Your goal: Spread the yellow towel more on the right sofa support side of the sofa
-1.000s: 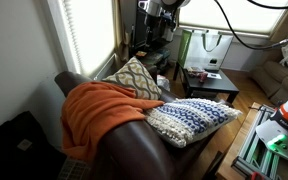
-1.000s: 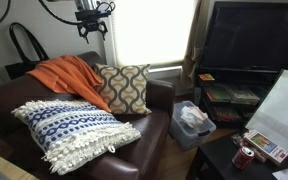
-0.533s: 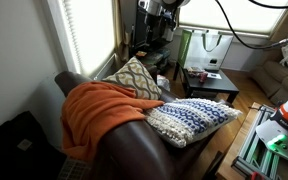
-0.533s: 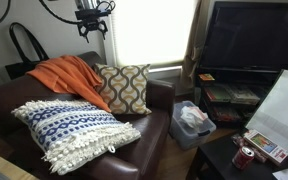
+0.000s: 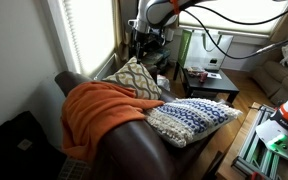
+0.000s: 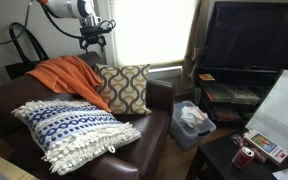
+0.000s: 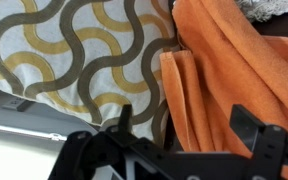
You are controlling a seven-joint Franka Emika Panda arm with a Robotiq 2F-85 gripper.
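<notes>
The towel's raised corner (image 7: pixel 181 75) beside the wavy cushion is below my gripper's open fingers, so next I will lower my gripper onto it and close there.
The towel (image 5: pixel 99 110) is an orange fleece cloth, bunched and draped over the dark brown leather sofa's (image 5: pixel 134 145) broad rounded padded side. It also shows in an exterior view (image 6: pixel 69 72), left of the wavy cushion. My gripper (image 5: pixel 144 30) hangs in the air above the far end of the sofa, also seen in an exterior view (image 6: pixel 92 38), apart from the cloth. In the wrist view the gripper (image 7: pixel 189 125) is open and empty, with folds of the towel (image 7: pixel 234 70) below and between the fingers.
A wavy brown-and-gold cushion (image 5: pixel 134 78) stands next to the towel and fills the left of the wrist view (image 7: pixel 74 50). A blue-and-white fringed cushion (image 6: pixel 69 130) lies on the seat. A bright window is behind; a TV (image 6: pixel 249 35) and a plastic box (image 6: pixel 192 122) stand beyond the sofa.
The arm has moved further into view and the gripper has come lower, toward the towel and the wavy cushion. The towel and cushions have not moved.
</notes>
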